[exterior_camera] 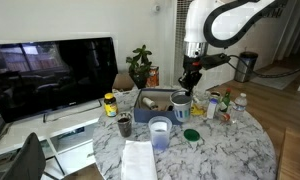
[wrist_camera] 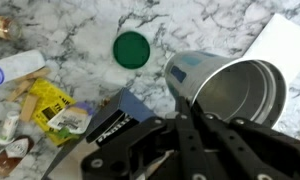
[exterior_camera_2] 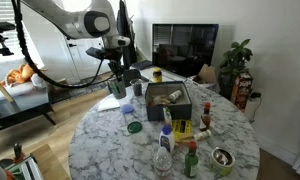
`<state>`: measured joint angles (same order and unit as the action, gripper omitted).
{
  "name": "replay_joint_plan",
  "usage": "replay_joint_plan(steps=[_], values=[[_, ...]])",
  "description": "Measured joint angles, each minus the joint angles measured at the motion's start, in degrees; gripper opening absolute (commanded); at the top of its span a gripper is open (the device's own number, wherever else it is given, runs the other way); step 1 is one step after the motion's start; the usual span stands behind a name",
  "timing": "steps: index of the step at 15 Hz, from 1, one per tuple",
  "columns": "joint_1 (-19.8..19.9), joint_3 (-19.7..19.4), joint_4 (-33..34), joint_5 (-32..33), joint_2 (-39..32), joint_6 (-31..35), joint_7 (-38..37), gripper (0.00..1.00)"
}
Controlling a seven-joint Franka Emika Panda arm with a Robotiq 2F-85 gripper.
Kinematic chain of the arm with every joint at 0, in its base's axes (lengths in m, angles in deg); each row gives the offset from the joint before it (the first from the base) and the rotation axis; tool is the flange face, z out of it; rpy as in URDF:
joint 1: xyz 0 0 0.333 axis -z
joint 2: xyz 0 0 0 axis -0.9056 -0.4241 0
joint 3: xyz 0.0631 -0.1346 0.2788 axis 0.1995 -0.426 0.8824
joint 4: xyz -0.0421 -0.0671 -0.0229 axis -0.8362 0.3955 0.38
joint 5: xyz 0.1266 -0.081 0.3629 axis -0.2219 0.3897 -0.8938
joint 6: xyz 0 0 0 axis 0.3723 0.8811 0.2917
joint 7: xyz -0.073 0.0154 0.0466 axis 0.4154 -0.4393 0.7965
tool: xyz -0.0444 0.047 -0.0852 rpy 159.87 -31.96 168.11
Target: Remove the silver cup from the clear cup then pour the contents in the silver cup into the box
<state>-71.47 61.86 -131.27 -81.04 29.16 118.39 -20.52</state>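
My gripper should move down next and let go of the silver cup's rim on the open marble beside the clear cup, because that spot is bare and below my gripper.
My gripper is shut on the rim of the silver cup and holds it at one end of the blue-grey box, just outside its wall. In the wrist view the gripper pinches the wall of the silver cup, whose shiny side and grey inside both show; I cannot make out any contents. The clear cup stands by itself on the marble table, nearer the table's edge, apart from the silver cup. In an exterior view the gripper and silver cup hang beside the box.
A green lid lies on the table near the cup. A small dark grey cup and a white paper sit near the table's edge. Bottles and jars crowd the table beyond the gripper. A TV stands behind.
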Motion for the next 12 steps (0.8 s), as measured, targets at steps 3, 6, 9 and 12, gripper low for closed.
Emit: replay_joint_plan(steps=[3,6,9,12], values=[[0.5,-1.2,-2.7,-9.6,-3.6,0.1,8.7,0.01],[1.7,-1.9,-5.0,-18.2,-6.5,0.0,18.8,0.01],[2.8,-2.4,-7.1,-21.1,-7.8,1.3,24.5,0.01],[2.9,-2.3,-9.4,-21.1,-9.0,9.5,24.7,0.01]])
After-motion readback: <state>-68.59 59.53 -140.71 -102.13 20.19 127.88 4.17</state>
